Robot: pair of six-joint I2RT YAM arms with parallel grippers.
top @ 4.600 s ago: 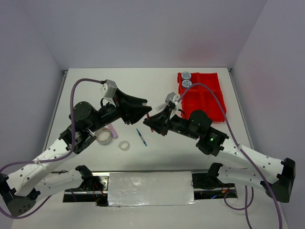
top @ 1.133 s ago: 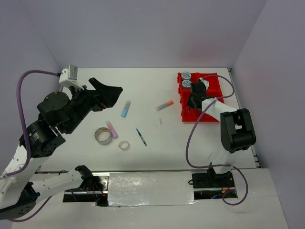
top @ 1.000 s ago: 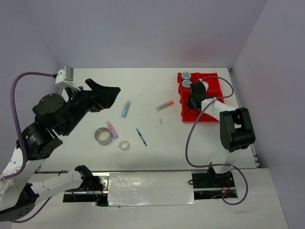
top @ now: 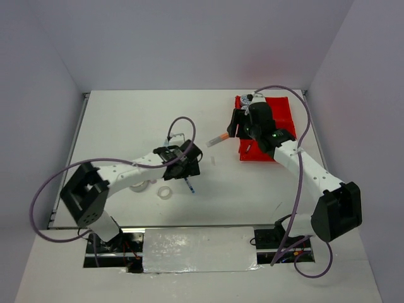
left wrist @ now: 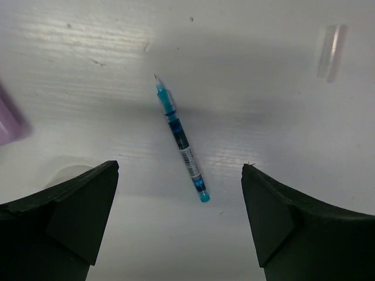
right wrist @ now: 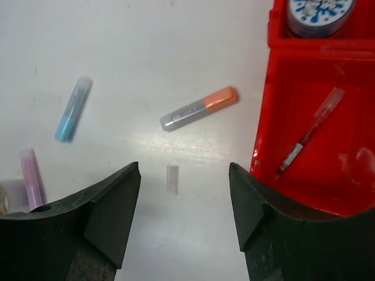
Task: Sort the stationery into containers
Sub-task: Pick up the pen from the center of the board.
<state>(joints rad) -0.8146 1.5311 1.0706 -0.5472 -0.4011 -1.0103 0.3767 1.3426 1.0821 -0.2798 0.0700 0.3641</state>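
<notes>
The left gripper lowers down onto the barcode part of the blue pen [top: 190, 185] [left wrist: 181, 143] next, because the pen lies flat on the table below its open fingers.
The blue pen [left wrist: 181, 143] lies on the white table, straight under my left gripper [left wrist: 180, 175], which hangs open and empty above it [top: 184, 163]. My right gripper [right wrist: 184, 175] is open and empty too, hovering at the left edge of the red tray [right wrist: 275, 88] near the orange-capped stick [right wrist: 199, 109]. A red pen [right wrist: 310, 133] lies in one compartment of the tray. A blue-patterned tape roll [right wrist: 319, 14] sits in the far compartment. The blue stick [right wrist: 73, 109] and pink stick [right wrist: 32, 187] lie further left.
A small clear cap [right wrist: 172, 179] lies loose below the orange-capped stick. A clear tape ring [top: 165, 192] sits near the blue pen [top: 187, 183]. A silver ring [top: 139, 184] is partly covered by the left arm. The red tray [top: 284, 110] stands at the back right.
My left arm has swung down from the left side to the table's middle, over the blue pen. My right gripper has backed out of the tray and opened, leaving the red pen inside.
</notes>
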